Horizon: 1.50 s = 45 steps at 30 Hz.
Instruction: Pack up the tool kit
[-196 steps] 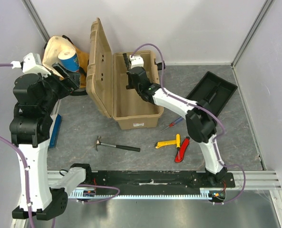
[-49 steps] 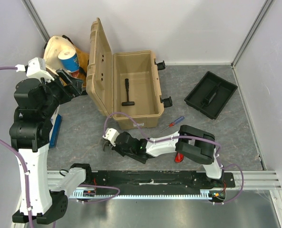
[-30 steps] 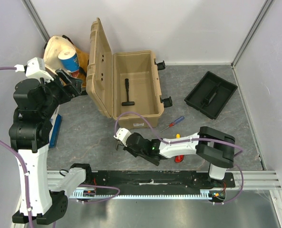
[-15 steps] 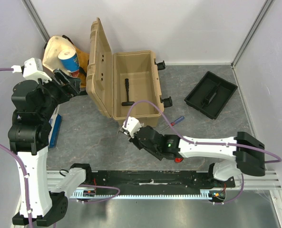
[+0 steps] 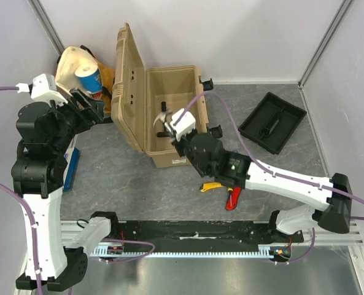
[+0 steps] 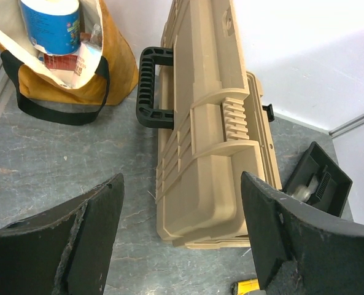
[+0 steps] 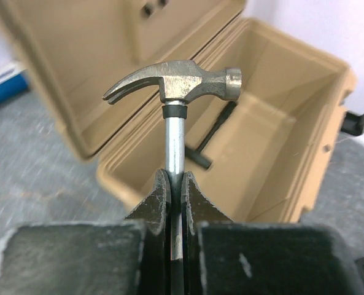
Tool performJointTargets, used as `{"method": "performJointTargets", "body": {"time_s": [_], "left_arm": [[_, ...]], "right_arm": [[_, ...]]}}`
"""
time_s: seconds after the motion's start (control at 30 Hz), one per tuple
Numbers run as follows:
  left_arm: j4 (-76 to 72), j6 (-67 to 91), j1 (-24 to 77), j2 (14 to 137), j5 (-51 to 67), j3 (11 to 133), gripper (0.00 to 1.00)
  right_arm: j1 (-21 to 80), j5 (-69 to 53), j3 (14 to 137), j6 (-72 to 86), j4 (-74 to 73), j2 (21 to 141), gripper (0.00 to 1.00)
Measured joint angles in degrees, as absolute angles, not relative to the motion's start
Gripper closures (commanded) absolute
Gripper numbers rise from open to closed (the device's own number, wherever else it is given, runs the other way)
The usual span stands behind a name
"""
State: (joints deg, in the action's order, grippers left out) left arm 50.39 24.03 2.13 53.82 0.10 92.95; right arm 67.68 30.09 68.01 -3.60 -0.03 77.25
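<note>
The robot's right gripper will next carry the hammer [image 5: 162, 117] outward, lower it onto the bare bottom of the toolbox beside the black T-shaped tool and let go of the hammer's handle, because that bottom is outward and below.
The tan toolbox [image 5: 191, 92] lies open, its lid [image 5: 127, 86] standing up at the left. My right gripper [image 5: 174, 126] is shut on the steel shaft of the claw hammer [image 5: 162, 117] and holds it over the box's near end. In the right wrist view the hammer head [image 7: 175, 83] stands upright above the shut gripper [image 7: 175, 178], with a black T-shaped tool [image 7: 212, 138] on the box floor behind. The yellow-handled tool [image 5: 211, 186] and red knife [image 5: 233, 200] lie on the table by the right arm. The screwdriver is hidden. My left gripper [image 6: 182, 239] is open and empty, raised left of the lid.
The black tray [image 5: 272, 121] sits on the table at the right, apart from the box. A yellow-cream cloth bag [image 5: 77, 67] holding a blue-labelled roll stands behind the lid at the far left. A flat blue object [image 5: 71, 169] lies by the left arm.
My right gripper has lifted the hammer off the table in front of the box and carried it up and back over the open box. The left arm has barely moved.
</note>
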Motion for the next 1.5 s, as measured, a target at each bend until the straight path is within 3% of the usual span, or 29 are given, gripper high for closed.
{"method": "performJointTargets", "body": {"time_s": [0.5,1.17,1.43,1.5], "left_arm": [[49.71,22.96,2.13,55.53,-2.83,97.06,0.18],[48.14,22.92,2.13,53.15,-2.50,95.66,0.18],[48.10,22.90,2.13,53.21,-2.92,95.24,0.18],[48.10,22.90,2.13,53.23,-2.92,95.20,0.18]], "right_arm": [[51.22,31.16,97.45,-4.08,7.11,107.72,1.00],[40.03,27.16,106.61,4.38,6.50,138.28,1.00],[41.06,28.99,109.89,6.04,3.33,141.56,0.57],[41.01,30.22,110.45,6.42,3.16,141.56,0.53]]}}
